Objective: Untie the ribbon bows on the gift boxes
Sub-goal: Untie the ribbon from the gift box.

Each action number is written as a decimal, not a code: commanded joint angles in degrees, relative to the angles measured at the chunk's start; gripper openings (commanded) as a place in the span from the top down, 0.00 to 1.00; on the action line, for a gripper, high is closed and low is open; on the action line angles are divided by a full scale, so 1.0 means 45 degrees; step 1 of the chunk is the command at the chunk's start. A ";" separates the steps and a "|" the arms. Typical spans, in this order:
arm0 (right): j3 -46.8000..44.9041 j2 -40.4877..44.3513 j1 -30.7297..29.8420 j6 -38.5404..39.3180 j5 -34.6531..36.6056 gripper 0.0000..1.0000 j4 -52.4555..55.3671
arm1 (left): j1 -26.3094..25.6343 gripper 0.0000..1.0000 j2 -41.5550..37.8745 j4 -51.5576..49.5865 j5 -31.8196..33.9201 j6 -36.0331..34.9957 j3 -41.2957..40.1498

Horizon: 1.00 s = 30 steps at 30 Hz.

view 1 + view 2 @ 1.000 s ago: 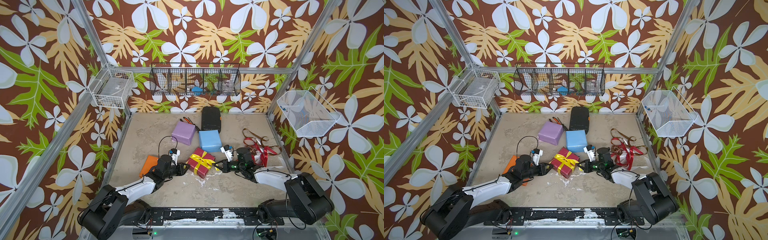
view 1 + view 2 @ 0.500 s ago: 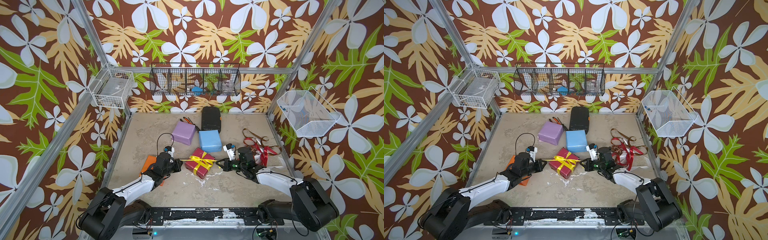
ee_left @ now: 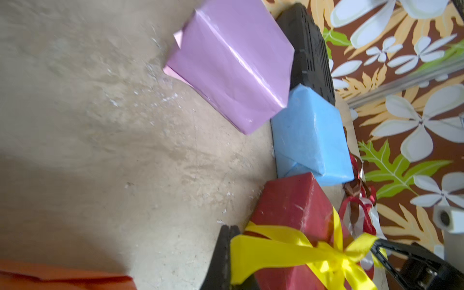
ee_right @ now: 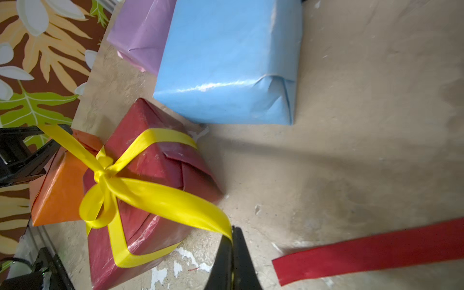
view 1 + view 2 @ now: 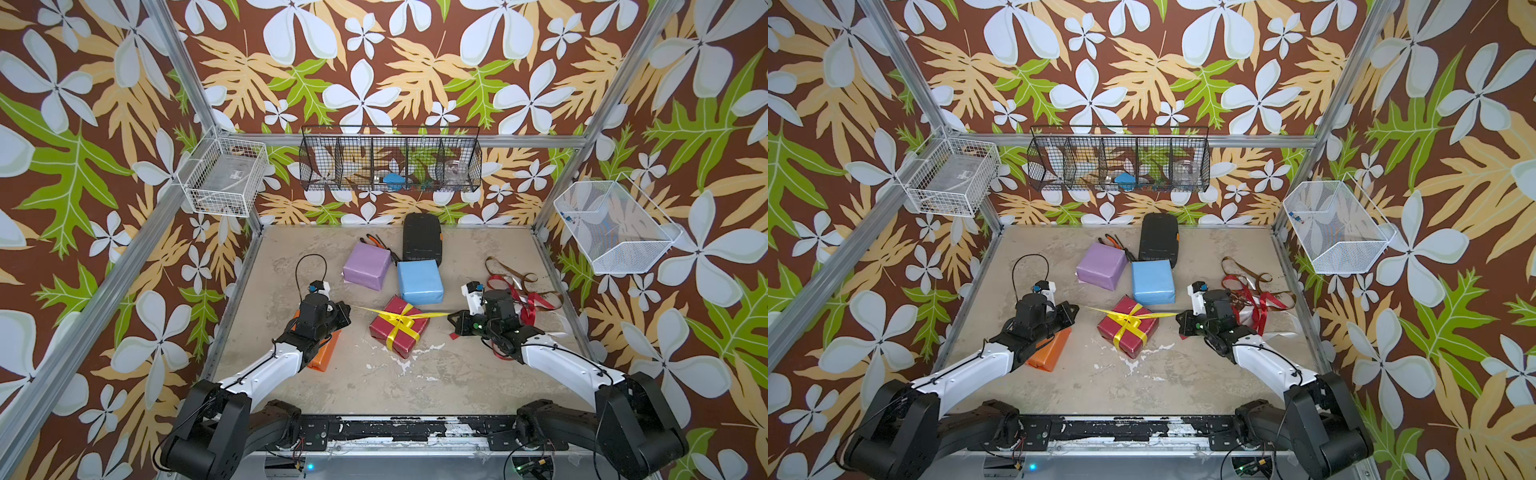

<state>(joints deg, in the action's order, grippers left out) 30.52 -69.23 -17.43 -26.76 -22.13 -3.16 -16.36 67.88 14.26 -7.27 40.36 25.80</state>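
A loop of the bow still hangs at the knot, so my left gripper should next pull away from it, over the tabletop beyond the orange box, and let go of the tail.
A dark red gift box (image 5: 399, 332) (image 5: 1128, 330) sits mid-table with a yellow ribbon (image 5: 400, 319) crossed round it. Its two tails are stretched out sideways from the knot. My left gripper (image 5: 348, 309) (image 3: 229, 241) is shut on the left tail (image 3: 276, 251). Gripping the right tail (image 4: 163, 198) is my right gripper (image 5: 451, 318) (image 4: 232, 238), also shut. One small bow loop (image 4: 95, 208) still hangs at the knot. The lilac box (image 5: 368, 266), light blue box (image 5: 419, 281) and orange box (image 5: 322, 355) carry no ribbon; my left arm covers part of the orange one.
Loose red, brown and white ribbons (image 5: 519, 291) lie in a heap behind my right gripper, and a red strip (image 4: 364, 251) lies beside it. A black ribbed case (image 5: 422, 239) and orange-handled pliers (image 5: 374, 242) are at the back. Wire baskets hang on the walls.
Both grippers have drawn apart, left going left and right going right, pulling the yellow tails taut. The left gripper has closed on its tail. The bow has shrunk.
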 commanded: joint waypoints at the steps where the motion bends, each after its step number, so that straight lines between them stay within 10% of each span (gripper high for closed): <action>1: 0.0291 0.0463 0.0550 0.0088 0.0537 1.00 0.0467 | 0.0774 1.00 -0.0017 -0.0013 0.0221 0.0389 0.0091; 16: 0.0244 0.1979 0.4158 0.0095 0.0532 1.00 0.1075 | 0.4068 1.00 -0.0518 0.0144 -0.0124 0.0706 0.0393; 17: 0.0163 0.1987 0.4165 0.0013 0.0025 0.88 0.0804 | 0.4077 0.96 -0.0449 0.0403 -0.0753 0.0590 0.0399; 18: 0.0070 0.1949 0.4166 -0.0101 -0.0501 0.62 0.0611 | 0.4066 0.72 -0.0338 0.0608 -0.1390 0.0508 0.0421; 19: 0.0054 0.1854 0.4137 -0.0182 -0.1071 0.20 0.0513 | 0.4046 0.35 -0.0182 0.0663 -0.2108 0.0419 0.0517; 20: 0.0109 0.1725 0.4080 -0.0122 -0.1441 0.00 0.0565 | 0.4011 0.01 -0.0076 0.0556 -0.2561 0.0380 0.0618; 30: 0.0538 0.2395 0.0840 0.0495 -0.1065 0.06 0.1434 | 0.2334 0.00 -0.1611 -0.0598 -0.2767 -0.0660 0.0795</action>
<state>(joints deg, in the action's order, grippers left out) 32.42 -58.43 -9.47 -25.17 -25.28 3.01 -3.57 61.56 12.73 -17.54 39.90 29.08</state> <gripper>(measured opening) 0.998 0.997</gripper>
